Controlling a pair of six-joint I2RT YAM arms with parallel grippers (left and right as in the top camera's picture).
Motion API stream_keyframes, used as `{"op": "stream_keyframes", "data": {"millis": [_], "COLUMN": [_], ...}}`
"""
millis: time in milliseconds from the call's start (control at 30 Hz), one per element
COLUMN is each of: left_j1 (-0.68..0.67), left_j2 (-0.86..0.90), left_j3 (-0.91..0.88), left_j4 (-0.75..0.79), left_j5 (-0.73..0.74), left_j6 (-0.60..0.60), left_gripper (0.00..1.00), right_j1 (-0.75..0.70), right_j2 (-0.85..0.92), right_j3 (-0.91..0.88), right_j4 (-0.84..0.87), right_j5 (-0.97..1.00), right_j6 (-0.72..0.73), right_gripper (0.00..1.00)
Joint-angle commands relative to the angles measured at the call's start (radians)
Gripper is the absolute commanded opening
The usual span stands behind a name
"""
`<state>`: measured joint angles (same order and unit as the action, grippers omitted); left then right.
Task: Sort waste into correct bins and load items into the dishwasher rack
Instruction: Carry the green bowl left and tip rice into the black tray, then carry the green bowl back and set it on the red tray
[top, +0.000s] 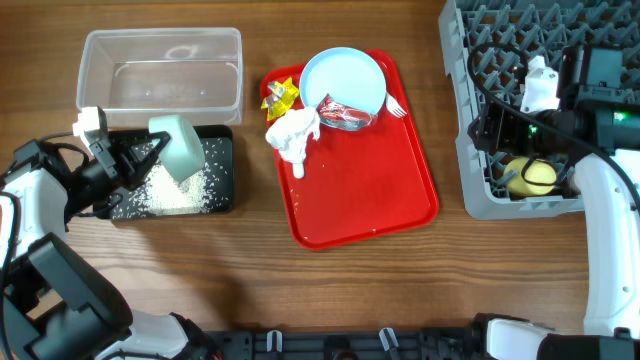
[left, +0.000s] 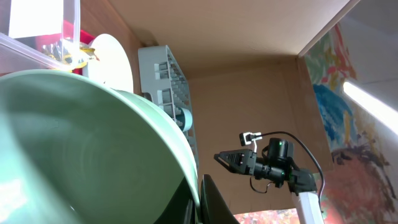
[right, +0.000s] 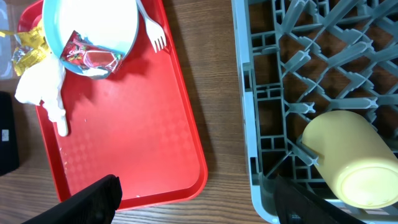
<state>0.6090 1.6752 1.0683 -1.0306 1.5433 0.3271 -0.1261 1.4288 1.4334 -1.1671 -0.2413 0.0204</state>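
Observation:
The left gripper swings from the black bin (top: 222, 170) next and turns the bowl upright, before it sets the bowl down on the red tray's empty part.
My left gripper (top: 148, 157) is shut on the rim of a pale blue-green bowl (top: 182, 146), held tipped over the shallow black bin (top: 222, 170). White rice-like grains (top: 175, 192) lie in that bin. The bowl (left: 81, 155) fills the left wrist view, with my finger (left: 200, 200) on its rim. The clear bin (top: 160, 68) stands behind. My right gripper (right: 196, 194) is open and empty above the gap between the red tray and the grey dishwasher rack (top: 465, 110). A yellow cup (right: 348, 158) lies in the rack.
The red tray (top: 370, 190) holds a pale blue plate (top: 343, 78), a red wrapper (top: 345, 115), a white napkin (top: 293, 135), a yellow wrapper (top: 280, 95) and a small white fork (right: 152, 32). Bare wood lies in front of the tray.

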Motion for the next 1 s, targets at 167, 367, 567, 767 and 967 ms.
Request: {"op": "stream_keyframes", "data": {"millis": [167, 367, 567, 767, 967], "left_j1": [0.006, 0.006, -0.044, -0.328, -0.762], "left_j2": [-0.007, -0.007, -0.015, -0.071, -0.076], "left_j3": [-0.005, -0.005, 0.009, 0.147, 0.198], "left_j4": [0.004, 0.006, 0.044, 0.087, 0.323], "left_j5": [0.034, 0.033, 0.010, -0.330, -0.916], "left_j6": [-0.006, 0.004, 0.029, -0.070, -0.366], "left_gripper": [0.04, 0.04, 0.04, 0.04, 0.04], "right_j1": [-0.003, -0.003, -0.003, -0.003, -0.003], "right_j2": [-0.008, -0.008, -0.008, -0.008, -0.008], "right_j3": [0.014, 0.014, 0.014, 0.014, 0.014], "right_j4": [-0.005, -0.005, -0.005, -0.005, -0.010], "right_j5": [0.016, 0.016, 0.016, 0.015, 0.012], "right_j6": [-0.018, -0.018, -0.017, -0.013, -0.013], "right_gripper": [0.83, 0.83, 0.83, 0.83, 0.83]}}
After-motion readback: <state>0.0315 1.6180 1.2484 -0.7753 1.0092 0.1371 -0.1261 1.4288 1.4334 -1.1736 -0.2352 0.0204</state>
